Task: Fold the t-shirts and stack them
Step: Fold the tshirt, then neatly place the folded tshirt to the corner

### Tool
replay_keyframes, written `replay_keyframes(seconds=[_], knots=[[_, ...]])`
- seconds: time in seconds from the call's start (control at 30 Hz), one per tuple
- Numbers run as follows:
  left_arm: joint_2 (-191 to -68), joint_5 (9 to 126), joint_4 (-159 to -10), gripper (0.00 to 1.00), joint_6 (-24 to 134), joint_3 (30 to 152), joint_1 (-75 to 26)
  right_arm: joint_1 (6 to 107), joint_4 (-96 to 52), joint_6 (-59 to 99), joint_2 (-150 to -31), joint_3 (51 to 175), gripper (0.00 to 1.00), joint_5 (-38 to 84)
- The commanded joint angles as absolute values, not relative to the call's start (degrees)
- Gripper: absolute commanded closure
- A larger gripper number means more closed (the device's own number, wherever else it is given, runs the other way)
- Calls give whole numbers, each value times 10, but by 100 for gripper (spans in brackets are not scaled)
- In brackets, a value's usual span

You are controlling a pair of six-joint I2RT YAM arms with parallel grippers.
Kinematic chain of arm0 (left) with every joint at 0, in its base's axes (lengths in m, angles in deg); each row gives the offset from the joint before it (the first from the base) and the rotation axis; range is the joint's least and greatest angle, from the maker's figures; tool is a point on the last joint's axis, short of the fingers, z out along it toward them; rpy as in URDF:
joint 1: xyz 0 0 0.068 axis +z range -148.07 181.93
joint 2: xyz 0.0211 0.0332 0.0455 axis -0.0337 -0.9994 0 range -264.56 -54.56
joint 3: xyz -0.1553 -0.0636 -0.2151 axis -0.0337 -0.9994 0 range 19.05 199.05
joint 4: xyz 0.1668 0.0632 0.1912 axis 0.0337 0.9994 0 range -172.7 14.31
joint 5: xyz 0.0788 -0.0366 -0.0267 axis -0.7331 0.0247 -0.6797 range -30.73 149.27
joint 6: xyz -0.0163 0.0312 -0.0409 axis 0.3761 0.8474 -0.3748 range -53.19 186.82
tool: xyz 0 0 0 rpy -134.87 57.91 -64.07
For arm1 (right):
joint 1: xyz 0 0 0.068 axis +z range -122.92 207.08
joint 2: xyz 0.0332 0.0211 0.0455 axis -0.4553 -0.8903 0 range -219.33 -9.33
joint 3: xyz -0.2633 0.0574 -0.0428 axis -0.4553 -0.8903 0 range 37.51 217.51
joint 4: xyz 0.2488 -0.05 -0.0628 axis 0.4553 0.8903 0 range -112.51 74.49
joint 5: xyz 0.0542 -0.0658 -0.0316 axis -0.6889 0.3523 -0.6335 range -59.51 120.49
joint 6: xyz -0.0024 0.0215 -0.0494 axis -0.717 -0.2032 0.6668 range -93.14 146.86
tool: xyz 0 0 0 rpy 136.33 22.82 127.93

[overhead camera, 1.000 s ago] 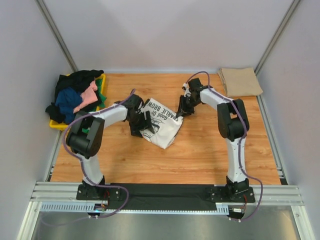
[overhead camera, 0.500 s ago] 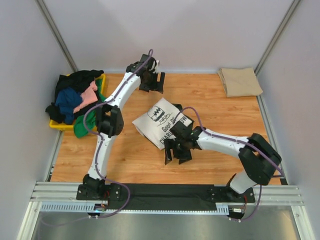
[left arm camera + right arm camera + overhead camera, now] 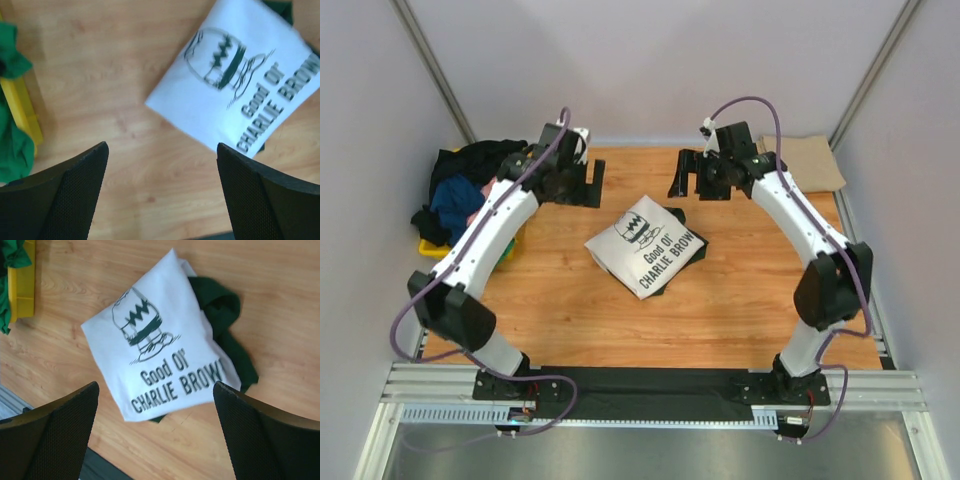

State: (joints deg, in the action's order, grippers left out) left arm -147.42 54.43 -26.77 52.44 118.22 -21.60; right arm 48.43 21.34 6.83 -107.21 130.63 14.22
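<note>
Next, my right gripper lowers its open fingers back onto the cream t-shirt's nearest edge by the green sleeve, since that edge lies below and back of the gripper.
The cream "Charlie Brown" t-shirt [image 3: 645, 245] lies folded near the table's middle, print up, with a dark green sleeve [image 3: 225, 330] sticking out from under it. It shows in the left wrist view [image 3: 240, 85] and the right wrist view [image 3: 160, 355]. My left gripper [image 3: 582, 183] hangs open above the table, back left of it. My right gripper [image 3: 695, 178] hangs open back right of it. Both the left [image 3: 161, 146] and the right [image 3: 155, 385] hold nothing. A folded tan t-shirt [image 3: 810, 160] lies at the back right corner.
A yellow tray [image 3: 432, 248] at the left edge holds a heap of black, blue, pink and green t-shirts [image 3: 470, 190]. Green cloth [image 3: 12, 145] spills over the tray's side. Grey walls close the table on three sides.
My right gripper has let go of the cream t-shirt, and both grippers are open wide. The arms have risen and swung apart toward the back of the table. The t-shirt now lies flat, print up.
</note>
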Motion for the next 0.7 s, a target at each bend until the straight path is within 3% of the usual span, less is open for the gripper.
replay_keyframes(seconds=[0.0,0.1,0.3,0.5,0.67], knots=[[-1406,531,-249,4,457,1047,-219,448,225,157,-1179,1390,2,47],[-1331,567,-287,5,386,906,-219,433,239,178,-1279,1481,3,17],[-1248,756,-541,7,308,687,-227,433,228,183,-1411,1589,3,-18],[-1231,754,-605,7,306,632,-229,440,236,178,-1518,1642,3,-36],[-1230,751,-593,7,314,635,-229,464,207,193,-1523,1545,4,-22]])
